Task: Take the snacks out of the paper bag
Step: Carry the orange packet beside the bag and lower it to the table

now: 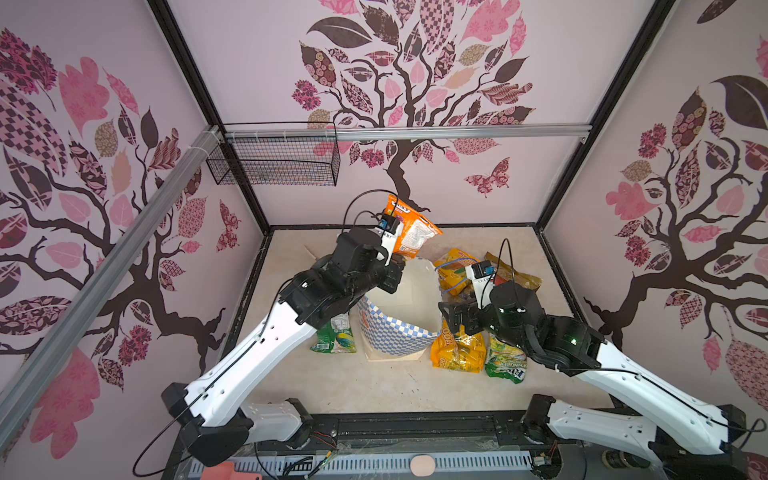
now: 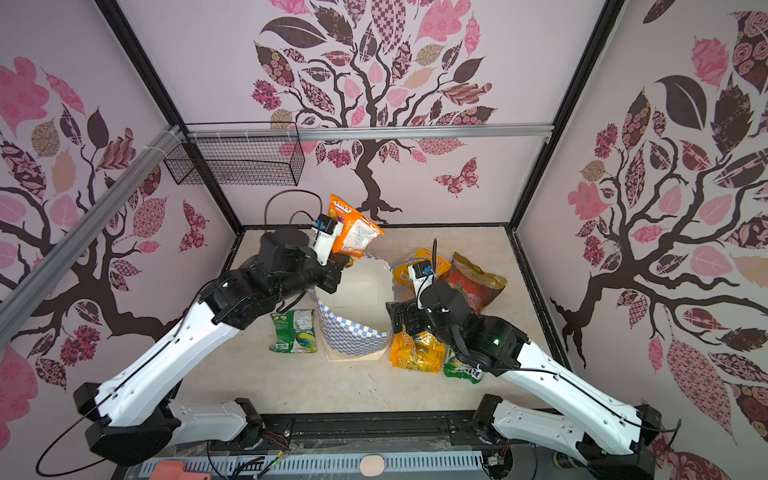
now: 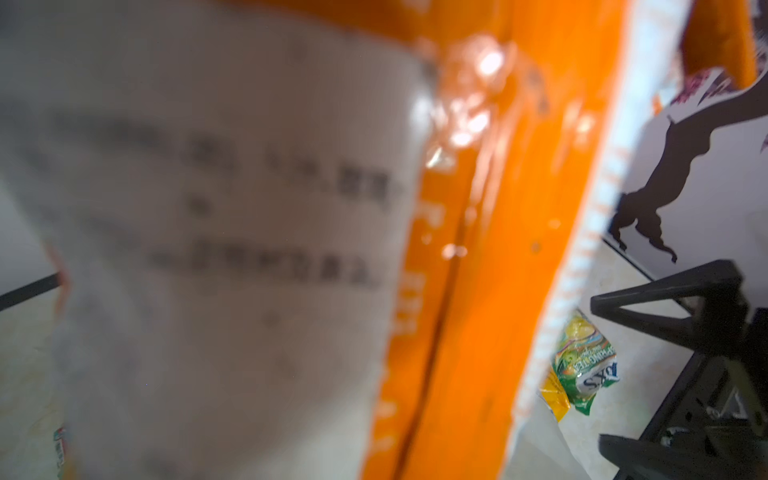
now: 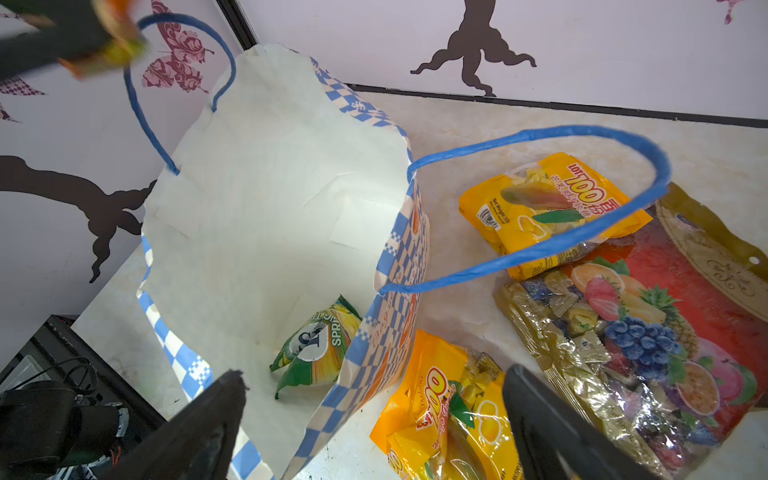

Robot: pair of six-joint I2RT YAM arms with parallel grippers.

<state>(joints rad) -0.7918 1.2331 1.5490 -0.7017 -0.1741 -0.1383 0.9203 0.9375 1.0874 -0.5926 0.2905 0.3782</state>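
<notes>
The orange packet will go down next, away from the bag (image 2: 353, 336), to the tabletop (image 2: 256, 329) beside the green packet below my left gripper's arm. My left gripper will release it there, because that tabletop is bare.
The checked paper bag (image 1: 397, 332) (image 2: 353, 336) (image 4: 270, 199) stands open at mid-table. My left gripper (image 1: 398, 257) (image 2: 347, 261) is shut on an orange snack packet (image 1: 411, 228) (image 2: 353, 230) (image 3: 498, 249), held up above the bag's far rim. My right gripper (image 1: 449, 316) (image 2: 395, 318) (image 4: 374, 428) is open, its jaws empty beside the bag's right rim. A green packet (image 4: 316, 345) lies on the bag's floor. Outside lie two yellow packets (image 4: 544, 208) (image 4: 449, 415), a gold-red fruit packet (image 4: 648, 324) and green packets (image 1: 334, 334) (image 1: 505, 361).
A black wire basket (image 1: 274, 162) (image 2: 237, 160) hangs on the back-left rail. The bag's blue cord handle (image 4: 582, 183) loops over the yellow packet on the right. Bare table (image 1: 374, 386) runs along the front; walls close in on three sides.
</notes>
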